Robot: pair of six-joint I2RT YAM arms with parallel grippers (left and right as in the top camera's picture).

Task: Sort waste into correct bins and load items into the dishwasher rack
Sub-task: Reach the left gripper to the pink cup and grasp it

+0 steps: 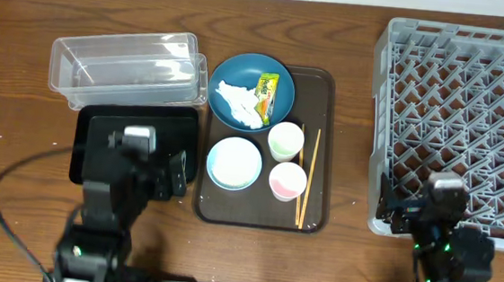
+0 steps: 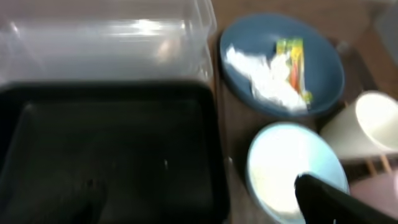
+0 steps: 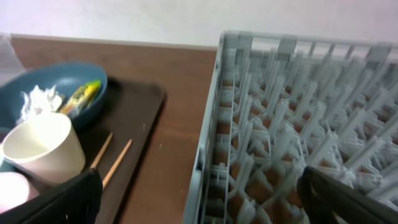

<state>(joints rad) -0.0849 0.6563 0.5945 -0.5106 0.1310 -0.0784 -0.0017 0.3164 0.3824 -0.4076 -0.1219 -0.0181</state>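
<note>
My left gripper needs to move right in the overhead view first, then go down to the cup's bowl-side rim point(image 1: 272, 180) point(image 2: 356, 190) to get the pink cup.
The blue bowl-plate point(image 1: 251, 91) on the brown tray holds crumpled white tissue point(image 1: 241, 102) and a yellow-green wrapper point(image 1: 266, 88). In front of it are the white bowl point(image 1: 234, 163), the pale green cup point(image 1: 285, 141), the pink cup point(image 1: 287, 180) and two chopsticks point(image 1: 308, 177). The clear tub point(image 1: 123, 59) stands behind the black tray point(image 1: 100, 125). The grey rack point(image 1: 462, 103) is at the right. My left gripper point(image 2: 199, 208) is open and empty over the black tray point(image 2: 106, 143). My right gripper point(image 3: 202, 199) is open and empty at the rack's near left edge point(image 3: 211, 143). I cannot make out rice grains.
The brown serving tray point(image 1: 323, 93) sits mid-table between the bins and the rack. A strip of bare wood point(image 3: 180, 124) separates it from the rack. A black cable point(image 1: 4, 203) loops at the front left.
</note>
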